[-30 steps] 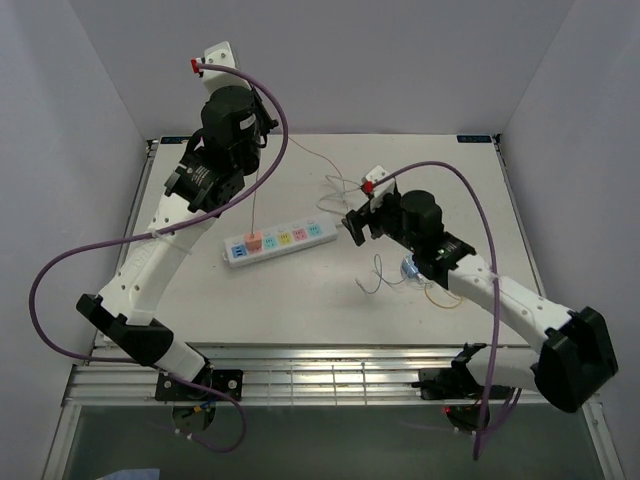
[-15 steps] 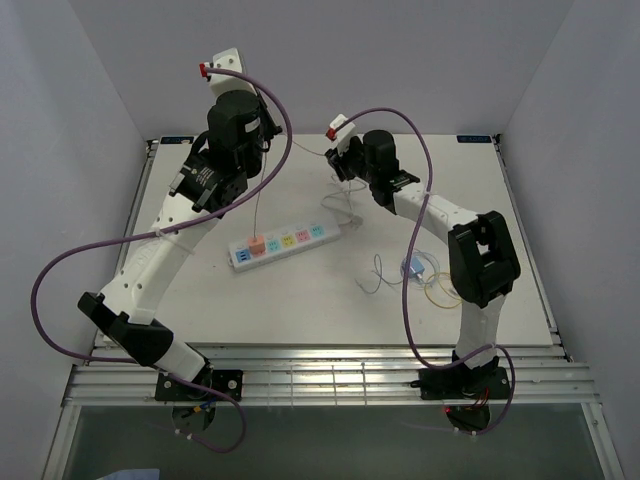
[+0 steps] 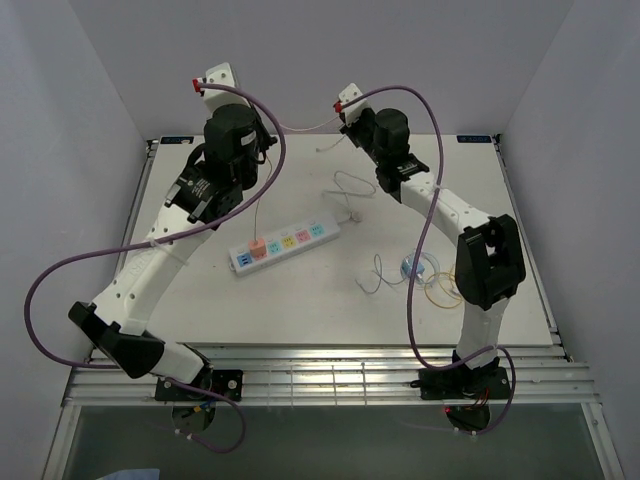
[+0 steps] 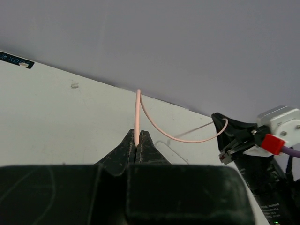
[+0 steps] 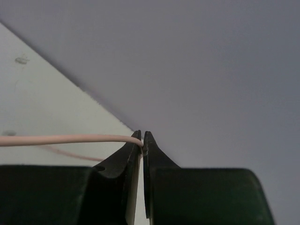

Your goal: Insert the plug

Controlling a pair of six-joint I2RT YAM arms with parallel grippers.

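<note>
The left gripper will next move back and to the left in the top view, away from the power strip, then lower to empty table (image 3: 184,162) (image 4: 46,105) with room for the cable.
A white power strip (image 3: 287,239) with coloured sockets lies mid-table. A pink plug (image 3: 256,243) sits on its second socket from the left; how deep it sits I cannot tell. Its thin pink cable (image 3: 303,126) rises to my left gripper (image 3: 271,131), which is raised over the back of the table. From there it spans across to my right gripper (image 3: 343,122). In the left wrist view the left gripper (image 4: 136,140) is shut on the cable (image 4: 137,110). In the right wrist view the right gripper (image 5: 142,139) is shut on the cable (image 5: 70,138).
A thin white cable (image 3: 347,183) ending in a small white plug (image 3: 352,215) lies behind the strip's right end. A tangle of blue and yellow wires (image 3: 420,272) sits at the right. Grey walls close in the table at the back and sides.
My right arm swung from the table's middle up to the back, beside the left gripper, and closed on the pink cable. The left gripper kept its hold and barely moved.
</note>
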